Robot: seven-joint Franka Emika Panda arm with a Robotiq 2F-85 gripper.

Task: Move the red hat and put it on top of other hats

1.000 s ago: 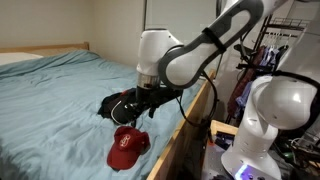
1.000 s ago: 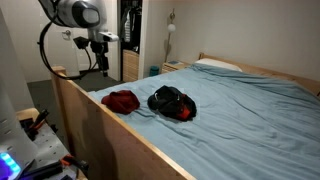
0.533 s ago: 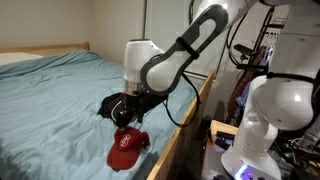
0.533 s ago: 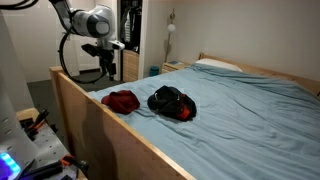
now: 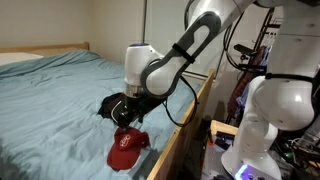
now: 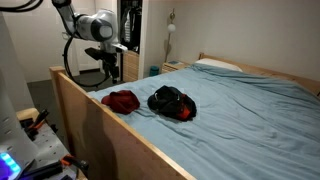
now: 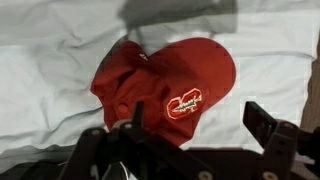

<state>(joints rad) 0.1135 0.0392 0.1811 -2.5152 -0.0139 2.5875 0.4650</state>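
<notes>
The red hat is still well below my spread fingers, so my open gripper needs to lower next onto the red hat's top (image 5: 125, 142) (image 7: 184, 103) at its white mark.
The red hat (image 5: 125, 150) lies on the blue bed sheet near the wooden side rail, also in an exterior view (image 6: 121, 100). In the wrist view the red hat (image 7: 165, 78) shows its white mark, crown up. The other hats (image 5: 118, 104), a dark heap, lie just beside it, further from the rail (image 6: 172, 102). My gripper (image 7: 200, 122) is open and empty. It hangs above the red hat with one finger over the hat's edge and the other over bare sheet. In an exterior view my gripper (image 5: 130, 118) hovers over both hats.
The wooden bed rail (image 6: 90, 110) runs close beside the red hat. A white pillow (image 6: 215, 65) lies at the head of the bed. A white robot base (image 5: 275, 120) and clutter stand beyond the rail. Blue sheet (image 5: 50, 110) spreads past the hats.
The arm has swung in over the bed and come down toward the red hat. The hats have not moved.
</notes>
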